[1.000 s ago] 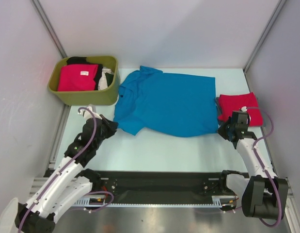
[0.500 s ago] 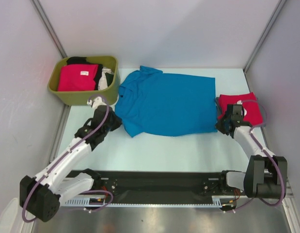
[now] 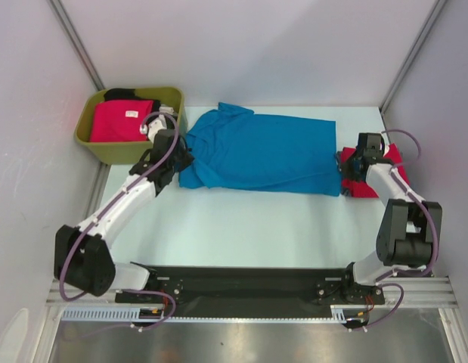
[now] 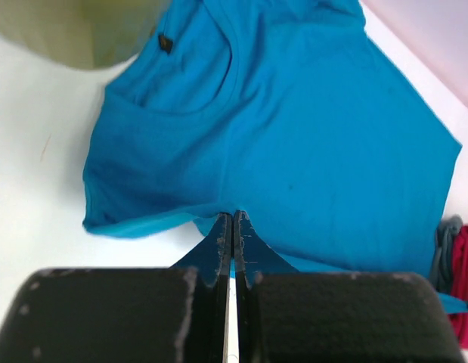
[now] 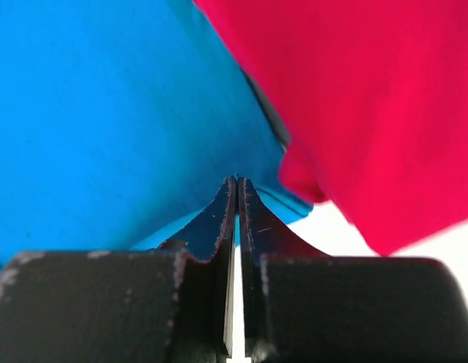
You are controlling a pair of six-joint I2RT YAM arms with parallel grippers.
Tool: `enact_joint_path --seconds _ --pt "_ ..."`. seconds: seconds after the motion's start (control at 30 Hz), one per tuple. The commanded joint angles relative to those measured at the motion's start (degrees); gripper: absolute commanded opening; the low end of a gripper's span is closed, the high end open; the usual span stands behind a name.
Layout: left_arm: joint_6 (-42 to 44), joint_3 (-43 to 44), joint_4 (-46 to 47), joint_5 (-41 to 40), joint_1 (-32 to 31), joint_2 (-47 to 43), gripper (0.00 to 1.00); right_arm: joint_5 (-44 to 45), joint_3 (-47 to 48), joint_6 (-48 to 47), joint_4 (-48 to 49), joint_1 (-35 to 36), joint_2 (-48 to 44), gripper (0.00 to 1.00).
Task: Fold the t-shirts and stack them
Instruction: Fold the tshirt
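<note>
The blue shirt's hem will next move outward in my right gripper, over the blue shirt's side [image 3: 333, 154] beside the red t-shirt [image 3: 395, 159], and be released there. That side lies outward of it, so this will make the narrow fold wider.
A bright blue t-shirt [image 3: 264, 151] lies across the middle of the table, its near edge lifted and carried back over itself. My left gripper [image 3: 181, 161] is shut on the shirt's near-left edge, close to the collar; in the left wrist view the gripper [image 4: 232, 217] pinches blue cloth [image 4: 294, 136]. My right gripper [image 3: 351, 170] is shut on the near-right hem, and the right wrist view shows the gripper [image 5: 237, 181] pinching the blue cloth [image 5: 105, 106]. A folded red t-shirt [image 3: 395, 159] lies just right of it, partly under my right arm, and fills the right of the right wrist view [image 5: 370, 98].
An olive-green tub [image 3: 128, 151] stands at the back left, right beside my left gripper. It holds a crimson-pink t-shirt [image 3: 122, 121] with a white label, plus black and white cloth. White walls with metal posts close in the table on three sides.
Both grippers have moved away from the near edge toward the back, carrying the blue shirt's near edge with them. The shirt now looks narrower front to back.
</note>
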Motion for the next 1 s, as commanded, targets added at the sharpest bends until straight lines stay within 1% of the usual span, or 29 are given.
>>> enact_joint_path --seconds 0.0,0.2,0.27,0.3,0.33,0.43,0.63,0.83,0.97 --pt "1.35 6.07 3.03 0.39 1.87 3.69 0.00 0.05 5.60 0.65 0.89 -0.81 3.89 0.00" --pt "1.35 11.69 6.20 0.75 4.16 11.42 0.00 -0.21 11.31 1.18 0.28 -1.07 10.39 0.00" --pt "2.22 15.20 6.64 0.74 4.25 13.97 0.00 -0.56 11.76 1.44 0.89 -1.07 11.28 0.00" --pt "2.49 16.61 6.29 0.83 4.25 16.95 0.00 -0.82 12.02 1.53 1.07 -1.07 11.89 0.00" --pt "3.10 19.67 5.42 1.44 4.34 18.37 0.00 -0.83 12.03 1.71 1.24 -1.07 12.16 0.00" --pt "3.89 24.95 4.36 2.15 4.43 23.63 0.00 -0.39 12.64 1.62 1.60 -1.07 13.30 0.00" --pt "5.21 33.48 3.22 3.21 4.60 31.11 0.00 -0.56 14.57 1.79 1.86 -1.16 15.67 0.00" --pt "5.39 40.08 0.58 3.91 5.31 35.60 0.00 -0.04 16.95 2.06 1.33 -1.16 17.34 0.00" --pt "5.48 41.32 0.75 4.00 5.57 36.83 0.00 0.23 17.30 2.23 2.03 -1.16 17.78 0.00"
